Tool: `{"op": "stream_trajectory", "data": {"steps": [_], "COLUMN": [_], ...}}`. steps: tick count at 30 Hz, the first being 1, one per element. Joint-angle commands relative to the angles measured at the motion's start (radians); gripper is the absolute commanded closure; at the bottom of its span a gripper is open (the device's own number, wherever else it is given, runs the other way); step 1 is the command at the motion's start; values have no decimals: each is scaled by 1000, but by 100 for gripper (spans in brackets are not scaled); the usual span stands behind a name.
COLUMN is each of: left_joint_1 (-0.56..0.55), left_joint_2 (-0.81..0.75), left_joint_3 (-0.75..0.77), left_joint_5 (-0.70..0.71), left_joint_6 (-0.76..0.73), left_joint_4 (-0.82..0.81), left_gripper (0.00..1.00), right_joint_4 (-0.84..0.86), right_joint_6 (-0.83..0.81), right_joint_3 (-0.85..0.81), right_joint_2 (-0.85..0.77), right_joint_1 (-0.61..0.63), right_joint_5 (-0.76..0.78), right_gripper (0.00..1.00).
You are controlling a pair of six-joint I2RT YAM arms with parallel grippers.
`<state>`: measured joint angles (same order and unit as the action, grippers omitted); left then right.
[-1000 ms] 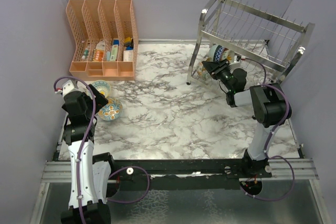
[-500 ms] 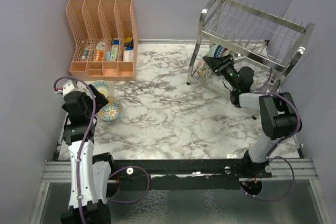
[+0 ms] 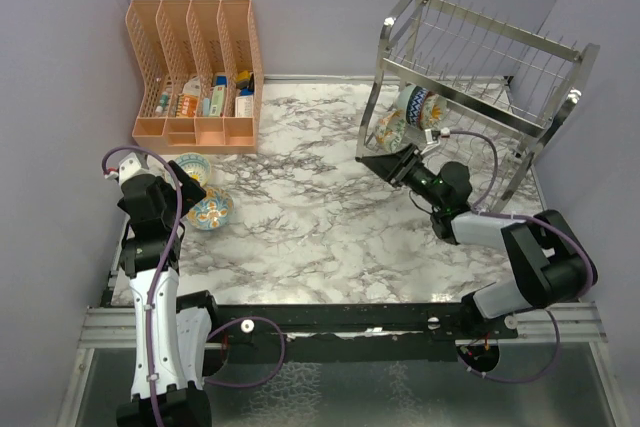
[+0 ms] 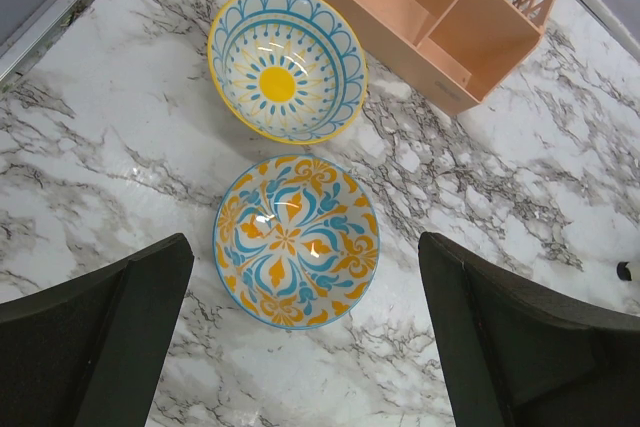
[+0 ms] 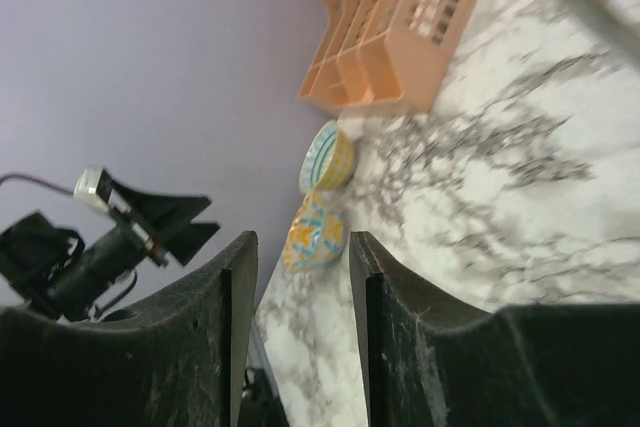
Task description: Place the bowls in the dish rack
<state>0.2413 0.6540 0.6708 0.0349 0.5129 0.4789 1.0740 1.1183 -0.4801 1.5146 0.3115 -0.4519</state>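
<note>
I will move my left gripper outward and down past the floral bowl [image 3: 211,208] onto the sunburst bowl's rim facing away from the organizer; bare marble leaves room there.
Two patterned bowls sit on the marble table at the left: a blue and yellow sunburst bowl [image 3: 192,165] [image 4: 287,62] and a blue and orange floral bowl [image 3: 211,208] [image 4: 296,240]. My left gripper [image 3: 188,187] [image 4: 310,347] hovers above them, open and empty, its jaws either side of the floral bowl. The silver wire dish rack [image 3: 478,59] stands at the back right, with two patterned bowls [image 3: 413,103] [image 3: 388,130] on edge in its lower tier. My right gripper [image 3: 372,160] [image 5: 300,242] is just in front of the rack, low over the table, open and empty. It faces the two far bowls [image 5: 316,231].
A peach mesh organizer [image 3: 195,72] [image 5: 390,27] with small bottles stands at the back left, just behind the sunburst bowl. Purple walls close in the left, back and right. The rack's angled leg [image 3: 365,127] is beside my right gripper.
My right gripper has pulled back out of the rack's lower tier and moved left and toward the front, empty. The left arm and the two table bowls have not moved.
</note>
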Motion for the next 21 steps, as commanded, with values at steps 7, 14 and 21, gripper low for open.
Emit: {"op": "stream_trajectory", "data": {"steps": [7,14,21], "left_joint_1": [14,15,13], "left_joint_2": [-11,139,386], "left_joint_3": [-10,9,87], "left_joint_5": [20,16,-24], "left_joint_6": [-3,-13,-37], "left_joint_4": [-28,-10,-24], "left_gripper": [1,1,7], "right_joint_4": [-300,-465,-520], "right_joint_6": [-243,-315,-357], "right_joint_3": [-70,-206,-186], "right_joint_2": [-106,-44,-103], "right_joint_1": [323,353,352], "right_joint_5": [197,161,179], "right_gripper": [52,51,48]}}
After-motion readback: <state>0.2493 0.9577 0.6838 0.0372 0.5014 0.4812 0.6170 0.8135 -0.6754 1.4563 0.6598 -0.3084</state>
